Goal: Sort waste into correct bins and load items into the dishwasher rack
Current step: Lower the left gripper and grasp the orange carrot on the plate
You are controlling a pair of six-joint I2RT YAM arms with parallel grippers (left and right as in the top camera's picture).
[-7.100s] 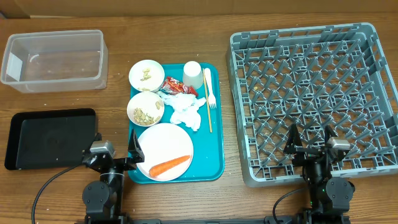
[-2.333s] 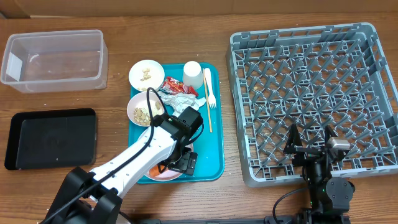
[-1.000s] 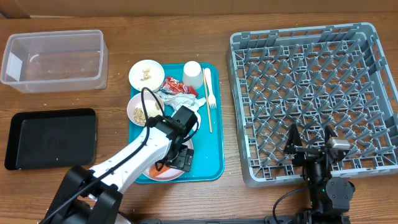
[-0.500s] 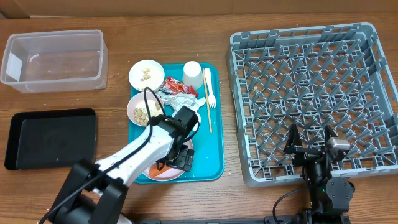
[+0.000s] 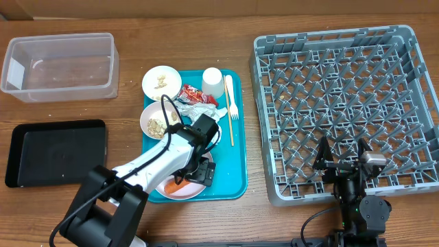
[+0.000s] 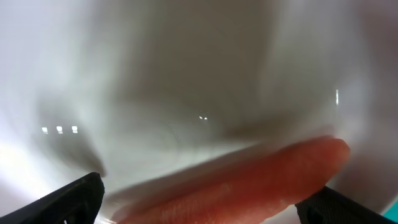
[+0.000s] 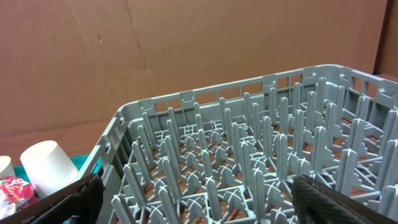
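Note:
I will next slide my left gripper to the left in the overhead view across the plate and close its fingers around the carrot [image 5: 176, 186], since the carrot is that way.
My left gripper [image 5: 197, 175] is down on the white plate [image 5: 210, 163] on the teal tray, open. In the left wrist view its fingertips [image 6: 74, 199] stand wide on either side of the orange carrot [image 6: 249, 186], which lies on the plate [image 6: 186, 74]. The carrot's end shows from overhead [image 5: 170, 186]. My right gripper [image 5: 343, 155] rests open and empty over the front edge of the grey rack [image 5: 350, 103], which also fills the right wrist view [image 7: 249, 155]. The clear tub [image 5: 60, 66] and the black tray [image 5: 56, 152] sit at the left.
On the teal tray [image 5: 234, 175] are two small bowls with nuts [image 5: 162, 82] [image 5: 155, 123], a red wrapper [image 5: 193, 94], white tissue [image 5: 204, 110], a cup [image 5: 212, 81], a fork [image 5: 232, 99] and a wooden stick [image 5: 230, 123]. My left arm crosses the near bowl.
My left arm has left its rest spot and reached over the plate to the carrot. Over the last second its elbow has shifted right and toward the back, while the gripper has stayed over the plate. My right arm has not moved.

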